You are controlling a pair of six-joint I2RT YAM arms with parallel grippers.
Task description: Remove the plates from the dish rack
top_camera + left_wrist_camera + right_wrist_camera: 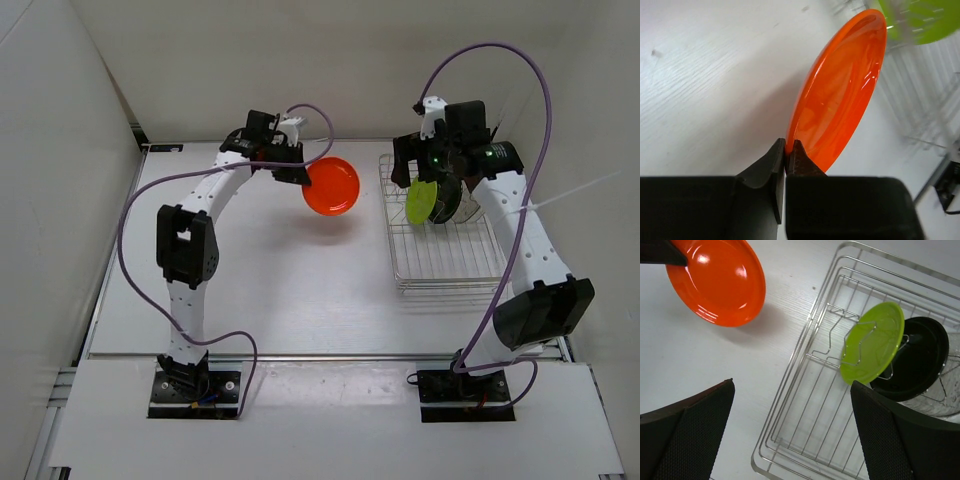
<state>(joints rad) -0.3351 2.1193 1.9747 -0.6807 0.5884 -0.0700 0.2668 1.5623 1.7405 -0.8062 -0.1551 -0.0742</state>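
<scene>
My left gripper lowers the raised orange plate onto the tabletop beside the dish rack (420, 272) next, since that spot beneath the plate is bare.
My left gripper (298, 174) is shut on the rim of the orange plate (332, 186) and holds it tilted above the table, left of the dish rack (420, 272). In the left wrist view the gripper (788, 148) pinches the orange plate (840, 95) at its lower edge. My right gripper (425, 160) hangs open and empty above the rack's far end. The yellow-green plate (874, 341), black plate (917, 360) and clear plate (942, 402) stand on edge in the rack's (805, 425) dividers. The orange plate (717, 280) also shows in the right wrist view.
White walls close in on the left, back and right. The rack sits at the table's right side. A purple cable (520, 70) loops above the right arm. The table's front lip (320, 355) runs across in front of both arm bases.
</scene>
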